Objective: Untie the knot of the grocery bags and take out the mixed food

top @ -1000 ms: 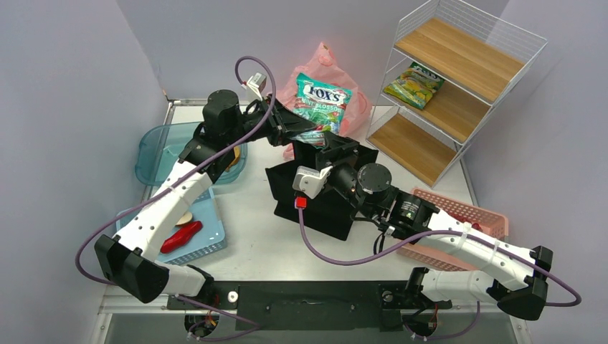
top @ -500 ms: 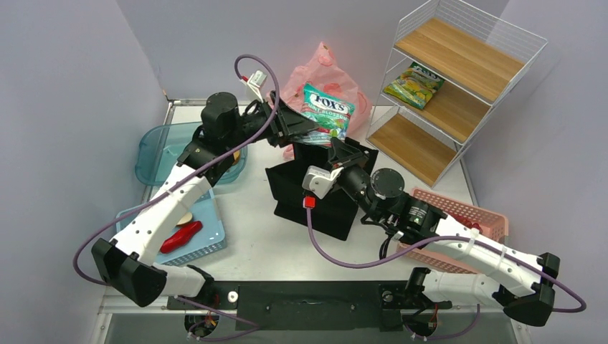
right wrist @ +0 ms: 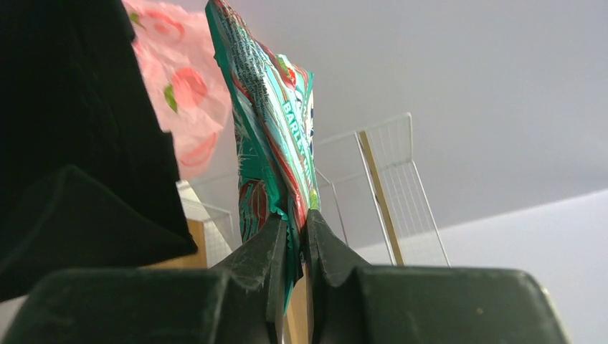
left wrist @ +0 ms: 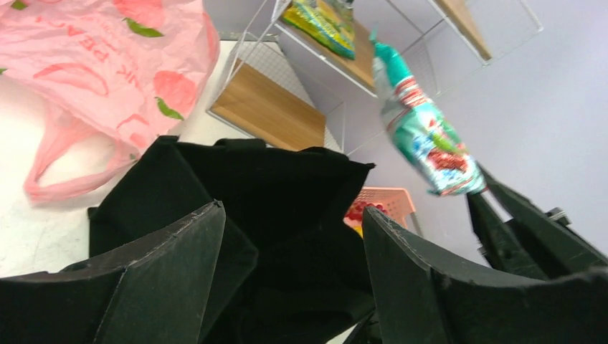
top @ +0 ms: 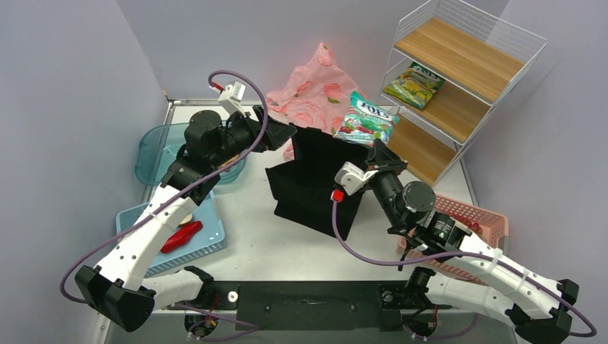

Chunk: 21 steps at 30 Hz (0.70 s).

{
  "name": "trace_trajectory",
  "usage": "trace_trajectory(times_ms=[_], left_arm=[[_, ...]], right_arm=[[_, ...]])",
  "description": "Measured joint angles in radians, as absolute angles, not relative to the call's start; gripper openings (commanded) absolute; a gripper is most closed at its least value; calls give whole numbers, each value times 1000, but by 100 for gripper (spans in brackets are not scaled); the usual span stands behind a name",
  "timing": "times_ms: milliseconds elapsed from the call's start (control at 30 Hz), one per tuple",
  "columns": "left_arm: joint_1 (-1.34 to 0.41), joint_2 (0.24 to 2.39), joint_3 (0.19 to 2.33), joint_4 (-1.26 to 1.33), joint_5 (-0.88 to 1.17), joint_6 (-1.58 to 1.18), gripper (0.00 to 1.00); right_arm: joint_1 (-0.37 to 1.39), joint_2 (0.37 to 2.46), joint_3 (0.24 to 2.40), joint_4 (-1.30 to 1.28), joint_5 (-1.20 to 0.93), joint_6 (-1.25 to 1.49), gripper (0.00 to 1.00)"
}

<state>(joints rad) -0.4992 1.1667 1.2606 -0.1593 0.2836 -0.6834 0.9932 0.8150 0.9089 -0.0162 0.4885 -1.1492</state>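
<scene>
Next I need to swing my right gripper to the right in the top view and release the teal packet on the middle shelf board (top: 457,106), because it's bare beside the yellow-green packet.
A teal foil snack packet (top: 366,119) hangs in the air over the right rim of the black tote (top: 315,183), my right gripper (top: 382,149) shut on its lower edge. The right wrist view shows the packet (right wrist: 271,129) pinched between the jaws of the right gripper (right wrist: 295,233). My left gripper (top: 285,134) stands open at the tote's left rim, nothing between its fingers (left wrist: 161,276). The pink grocery bag (top: 310,89) lies crumpled behind the tote, a loose handle loop (left wrist: 61,175) on the table. The knot is out of view.
A wire shelf (top: 459,86) with a yellow-green packet (top: 412,84) stands at the back right. A pink basket (top: 469,218) sits at the right. A blue tray (top: 208,229) with a red chilli (top: 181,236) and a teal tub (top: 152,152) sit at the left.
My left gripper let go of the teal packet, opened and drew back left. My right gripper shut on the packet and carried it right, toward the shelf.
</scene>
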Motion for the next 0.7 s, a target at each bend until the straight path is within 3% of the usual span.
trace_trajectory(times_ms=[367,500,700], left_arm=[[-499,1167,1244,-191,270,-613,70],[-499,1167,1244,-195,286,-592,75],[-496,1167,1245,-215,300,-540,76]], right_arm=[[834,795,894,-20,527,-1240,0],[731,825,894,-23,476,-1261,0],[546,896,899,-45,364,-1276,0]])
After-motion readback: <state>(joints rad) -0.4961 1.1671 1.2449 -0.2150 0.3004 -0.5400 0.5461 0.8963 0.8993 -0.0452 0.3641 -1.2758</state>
